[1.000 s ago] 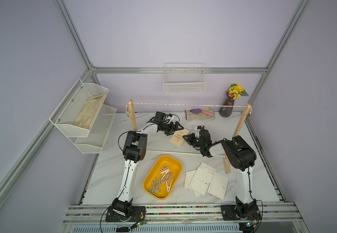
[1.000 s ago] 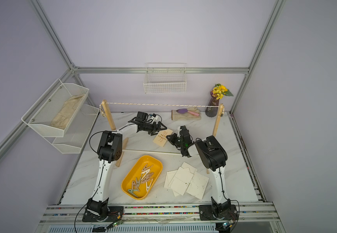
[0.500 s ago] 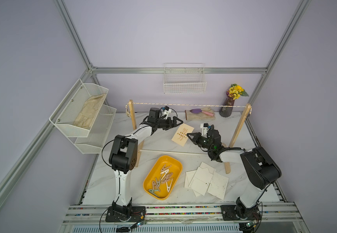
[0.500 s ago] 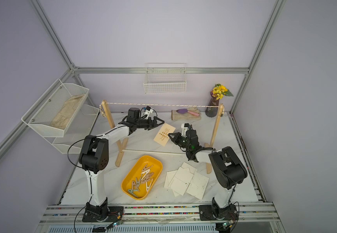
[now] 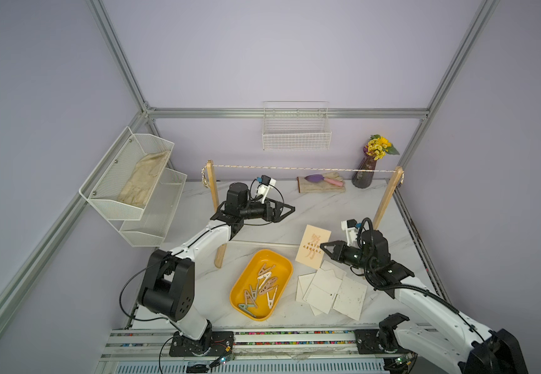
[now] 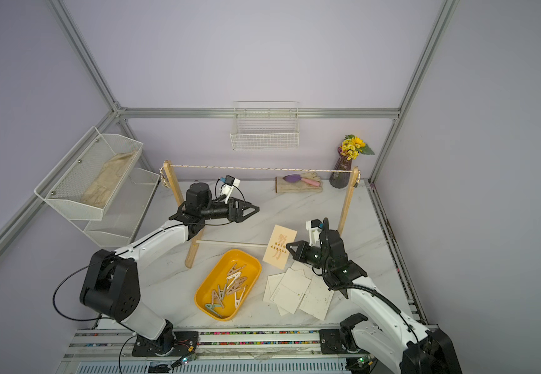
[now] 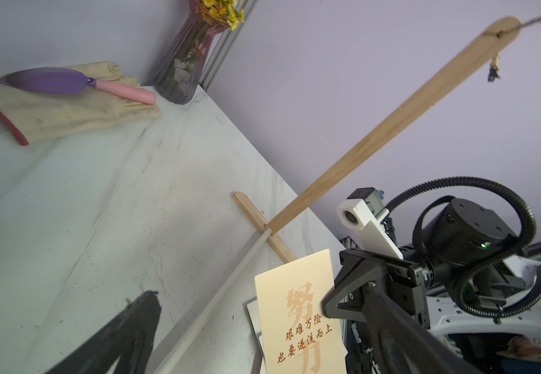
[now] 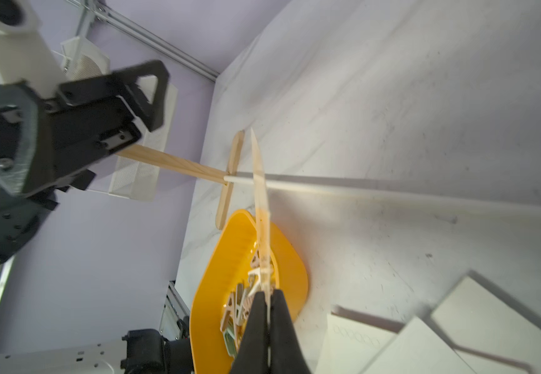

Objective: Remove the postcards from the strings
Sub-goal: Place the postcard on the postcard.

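Note:
My right gripper should move down and back over the pile of cream postcards and let go of the tan postcard (image 5: 312,246) there, since other cards already lie together.
The string (image 5: 301,168) (image 6: 262,168) runs bare between two wooden posts. My right gripper (image 5: 324,246) (image 6: 290,247) (image 8: 267,301) is shut on the edge of a tan postcard (image 5: 312,246) (image 6: 278,246) (image 7: 295,307) with orange characters. It holds that card upright above the table; the right wrist view shows the card edge-on (image 8: 260,200). Under and in front of it, several cream postcards (image 5: 327,288) (image 6: 295,288) (image 8: 424,336) lie in a loose pile. My left gripper (image 5: 290,209) (image 6: 254,209) hovers open and empty below the string, apart from the card.
A yellow tray (image 5: 262,259) (image 6: 220,268) of clothespins sits left of the pile. A thin white rod (image 5: 262,243) joins the rack's feet. At the back are a glove with a purple trowel (image 5: 322,184) and a flower vase (image 5: 364,176). A wire shelf (image 5: 133,191) stands left.
My right gripper has carried the tan postcard up, toward me and to the right, over the pile. Both arms' elbows have swung outward. The left gripper stays open and has moved up.

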Robot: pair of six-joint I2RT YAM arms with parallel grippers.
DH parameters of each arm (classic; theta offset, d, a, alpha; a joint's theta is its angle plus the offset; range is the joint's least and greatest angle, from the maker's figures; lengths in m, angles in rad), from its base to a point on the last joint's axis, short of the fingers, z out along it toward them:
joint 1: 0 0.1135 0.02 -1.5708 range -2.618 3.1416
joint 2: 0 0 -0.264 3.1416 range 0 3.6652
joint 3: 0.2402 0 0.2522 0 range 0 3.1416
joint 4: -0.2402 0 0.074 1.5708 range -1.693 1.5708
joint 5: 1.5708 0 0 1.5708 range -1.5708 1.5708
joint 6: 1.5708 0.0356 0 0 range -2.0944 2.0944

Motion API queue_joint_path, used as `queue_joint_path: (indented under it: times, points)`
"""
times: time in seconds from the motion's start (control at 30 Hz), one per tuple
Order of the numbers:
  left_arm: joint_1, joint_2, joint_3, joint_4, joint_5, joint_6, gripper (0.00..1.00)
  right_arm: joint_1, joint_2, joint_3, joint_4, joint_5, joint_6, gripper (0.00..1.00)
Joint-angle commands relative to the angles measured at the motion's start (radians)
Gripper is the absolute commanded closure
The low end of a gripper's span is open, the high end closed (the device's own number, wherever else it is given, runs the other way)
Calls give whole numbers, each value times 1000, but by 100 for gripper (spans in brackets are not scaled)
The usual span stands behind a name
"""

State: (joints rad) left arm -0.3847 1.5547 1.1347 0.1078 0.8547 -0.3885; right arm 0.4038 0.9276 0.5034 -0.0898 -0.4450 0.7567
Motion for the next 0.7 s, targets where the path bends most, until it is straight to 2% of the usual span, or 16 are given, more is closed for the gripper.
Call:
queue_joint_path:
  times: [0.0, 0.1, 0.27, 0.37, 0.43, 0.57, 0.67]
  points:
    - [-81, -131, -57, -112, -52, 318, 0, 18, -56, -62, -237, -24, -48, 100]
    - [-146, -249, -112, -153, -128, 426, 0, 33, -84, -117, -248, -51, -34, 100]
    - [-164, -386, -183, -146, -226, 465, 0, 53, -49, -158, -230, -77, -45, 100]
    - [-164, -459, -213, -145, -283, 483, 0, 56, -23, -157, -218, -83, -55, 95]
    - [-164, -504, -229, -143, -320, 484, 0, 58, -9, -143, -233, -72, -63, 84]
    - [-164, -611, -270, -141, -415, 472, 0, 58, -36, -103, -310, 25, -66, 54]
    - [-166, -714, -311, -142, -515, 483, 0, 58, -85, -56, -366, 101, -69, 40]
